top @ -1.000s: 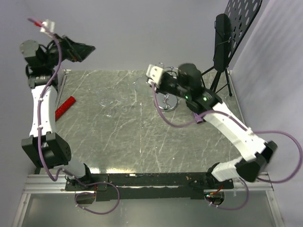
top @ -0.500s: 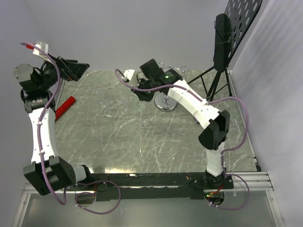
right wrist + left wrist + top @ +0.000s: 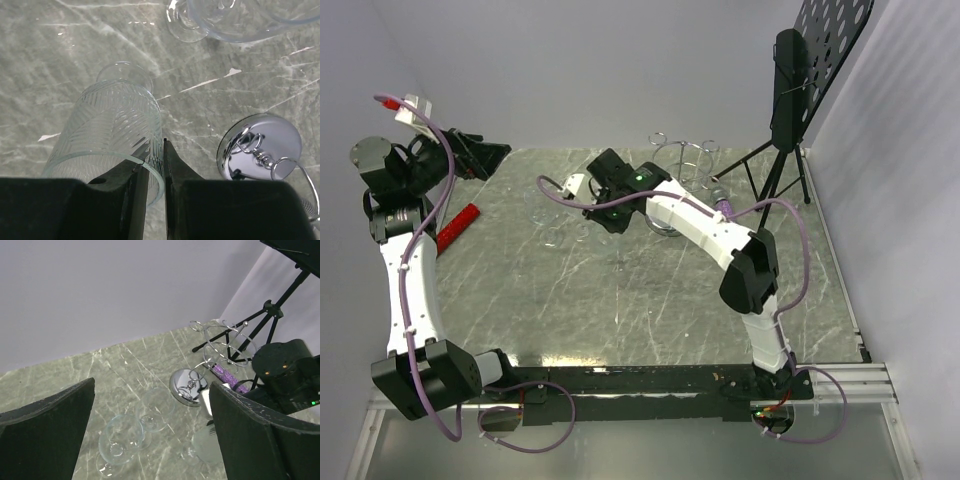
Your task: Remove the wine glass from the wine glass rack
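I will lower my right gripper until the glass's foot rests on bare marble beside the disc base, then release, as the glass hangs clear of the rack [image 3: 682,160].
A ribbed clear wine glass [image 3: 115,130] hangs bowl-up from my right gripper [image 3: 156,155], which is shut on its rim, one finger inside the bowl and one outside. Its foot points at the marble table, left of the wine glass rack. The chrome wine glass rack [image 3: 682,160] stands at the back of the table, and its shiny disc base [image 3: 260,145] lies just right of the held glass. From the left wrist view the glass [image 3: 207,442] shows apart from the rack [image 3: 220,340]. My left gripper [image 3: 485,155] is raised at the far left, open and holding nothing.
Two other clear glasses [image 3: 155,410] [image 3: 117,440] stand close together on the table, left of the held glass. A red stick [image 3: 458,227] lies near the left edge. A tall black tripod stand [image 3: 790,90] rises at the back right corner.
My right arm has swung left from the rack, carrying the glass out over the table. The left arm has shifted slightly and stays open.
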Robot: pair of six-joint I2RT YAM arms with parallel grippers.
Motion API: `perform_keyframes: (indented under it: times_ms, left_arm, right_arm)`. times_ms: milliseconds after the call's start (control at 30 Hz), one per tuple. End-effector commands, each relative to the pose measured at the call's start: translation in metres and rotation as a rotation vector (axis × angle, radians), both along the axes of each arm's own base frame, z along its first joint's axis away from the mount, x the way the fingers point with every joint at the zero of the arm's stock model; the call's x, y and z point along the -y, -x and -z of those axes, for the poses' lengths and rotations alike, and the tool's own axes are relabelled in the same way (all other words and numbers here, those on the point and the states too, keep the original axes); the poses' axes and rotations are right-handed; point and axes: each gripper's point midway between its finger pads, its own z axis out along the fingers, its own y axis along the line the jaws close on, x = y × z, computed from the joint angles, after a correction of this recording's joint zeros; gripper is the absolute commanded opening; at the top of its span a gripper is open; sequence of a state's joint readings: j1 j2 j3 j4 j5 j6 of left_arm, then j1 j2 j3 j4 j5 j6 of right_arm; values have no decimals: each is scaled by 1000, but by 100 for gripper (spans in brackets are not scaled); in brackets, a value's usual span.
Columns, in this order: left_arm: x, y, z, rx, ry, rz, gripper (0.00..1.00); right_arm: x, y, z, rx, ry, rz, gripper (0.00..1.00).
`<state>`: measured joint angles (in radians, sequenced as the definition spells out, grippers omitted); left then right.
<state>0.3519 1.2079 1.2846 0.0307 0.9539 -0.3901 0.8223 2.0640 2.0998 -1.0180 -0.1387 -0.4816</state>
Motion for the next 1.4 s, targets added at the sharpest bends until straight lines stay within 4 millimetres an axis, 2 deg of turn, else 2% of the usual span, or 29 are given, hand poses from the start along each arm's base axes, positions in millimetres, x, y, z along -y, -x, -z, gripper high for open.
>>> perform_keyframes:
  times_ms: [0,467,733,1233,1367]
  left_arm:
    - [0,5,-6,35,-46,-12,100]
    - [0,4,2,19,-38,-5,100]
    - [2,3,6,5,-28,3,100]
    - [5,1,9,-2,-20,19,100]
    - [6,-1,10,-4,-18,24,100]
  right_arm:
    - [-12,-17,-16,73,-38,49,0]
    - [-16,-18,19,61,40,28,0]
    - [-8,-15,38,51,101,3,0]
    - [-5,-10,59,20,136,-38,0]
    - [-5,-7,65,6,140,-48,3]
